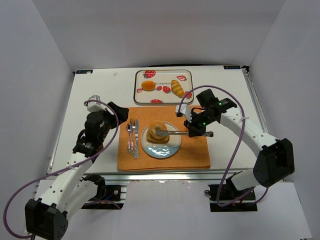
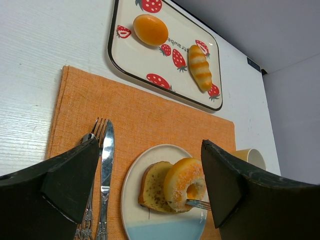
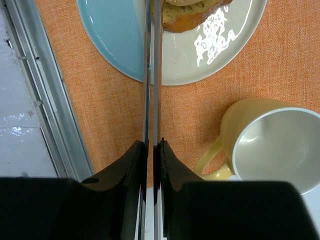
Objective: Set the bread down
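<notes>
I will next loosen my right gripper so the tongs spread and free the bagel, then lift the gripper and move it across to the right in the top view, to the bare tabletop (image 1: 224,130) beside the placemat. I will then lower it and release the tongs.
A sugared ring doughnut (image 2: 187,182) leans tilted against a bread slice (image 2: 154,184) on a white and blue plate (image 2: 131,202), at the middle of the top view (image 1: 159,130). My right gripper (image 1: 194,131) is shut on metal tongs (image 3: 151,75), its jaws (image 3: 152,145) pressing the two blades nearly together. The tongs' tip (image 2: 201,203) touches the doughnut's lower edge. My left gripper (image 2: 150,150) is open and empty, above the placemat to the left of the plate (image 1: 119,116).
A fork (image 2: 93,141) and knife (image 2: 106,165) lie left of the plate on the orange placemat (image 1: 195,155). A strawberry tray (image 1: 165,75) at the back holds a round bun (image 1: 148,85) and a long roll (image 1: 177,88). A yellow mug (image 3: 270,145) stands right of the plate.
</notes>
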Available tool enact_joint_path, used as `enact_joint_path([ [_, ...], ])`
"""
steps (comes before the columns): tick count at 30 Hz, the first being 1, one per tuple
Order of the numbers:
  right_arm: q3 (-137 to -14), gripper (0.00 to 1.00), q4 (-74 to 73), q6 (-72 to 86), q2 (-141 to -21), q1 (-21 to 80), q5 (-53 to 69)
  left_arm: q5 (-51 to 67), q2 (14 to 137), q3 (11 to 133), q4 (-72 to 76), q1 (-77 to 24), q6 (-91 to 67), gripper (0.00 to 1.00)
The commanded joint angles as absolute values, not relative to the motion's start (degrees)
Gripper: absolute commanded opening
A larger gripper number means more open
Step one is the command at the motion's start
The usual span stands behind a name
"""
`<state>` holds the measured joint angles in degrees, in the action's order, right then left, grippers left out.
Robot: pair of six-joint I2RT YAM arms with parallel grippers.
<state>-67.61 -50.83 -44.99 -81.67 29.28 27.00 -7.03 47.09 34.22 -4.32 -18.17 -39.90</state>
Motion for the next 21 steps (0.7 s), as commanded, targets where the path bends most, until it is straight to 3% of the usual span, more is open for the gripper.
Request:
enact_joint_path([
  [1, -69.70, 0.22, -49.48, -44.47, -81.91, 29.36, 26.90, -7.12, 45.53, 35.07, -4.04, -18.11, -39.81, 0.92],
  [8, -70.05, 0.31, -49.75, -44.82, -81.74, 29.44, 26.89, -7.12, 45.26, 34.98, -3.95, -18.11, -40.08, 0.92],
  [10, -70.48, 0.38, -49.75, -44.83, -81.65, 29.44, 26.81, -6.94, 45.53, 35.16, -3.96, -18.11, -39.90, 0.92],
  [21, -72.77, 0.40, -48.87, -45.61, -79.81, 29.36, 25.76, -6.50, 46.84, 35.86, -3.43, -18.11, -39.55, 0.92],
])
